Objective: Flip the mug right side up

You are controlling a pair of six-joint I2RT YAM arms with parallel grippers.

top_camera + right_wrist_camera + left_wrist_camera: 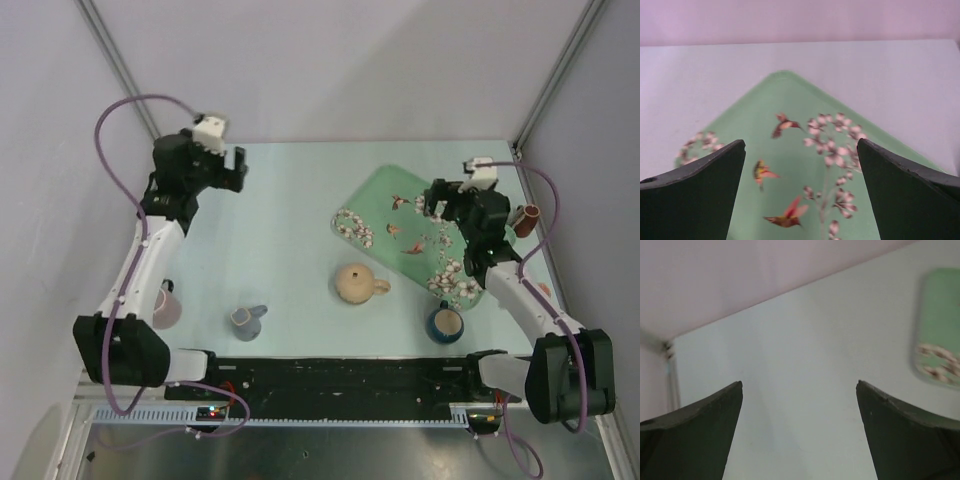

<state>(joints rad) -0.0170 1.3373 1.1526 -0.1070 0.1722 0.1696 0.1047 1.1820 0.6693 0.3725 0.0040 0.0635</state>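
The grey-blue mug's handle (259,311) is below my left gripper and closer to my base, sticking out clear of the mug's body. My left gripper needs to move back and down onto it next.
The tan mug (355,284) stands mouth down on the table near the middle, its small handle pointing right. It shows only in the top view. My left gripper (237,170) is open and empty, raised at the far left, well away from the mug; in the left wrist view its gripper (800,390) looks at bare table. My right gripper (432,205) is open and empty above the green tray (385,190); in the right wrist view the gripper (801,147) hangs over the tray's bird and blossom print (790,170).
A mauve mug (166,305) stands at the left edge. A grey-blue mug (245,322) stands near the front left. A dark blue mug (446,323) stands front right of the tray. A brown cup (526,220) lies at the far right. The tray's corner shows in the left wrist view (940,330).
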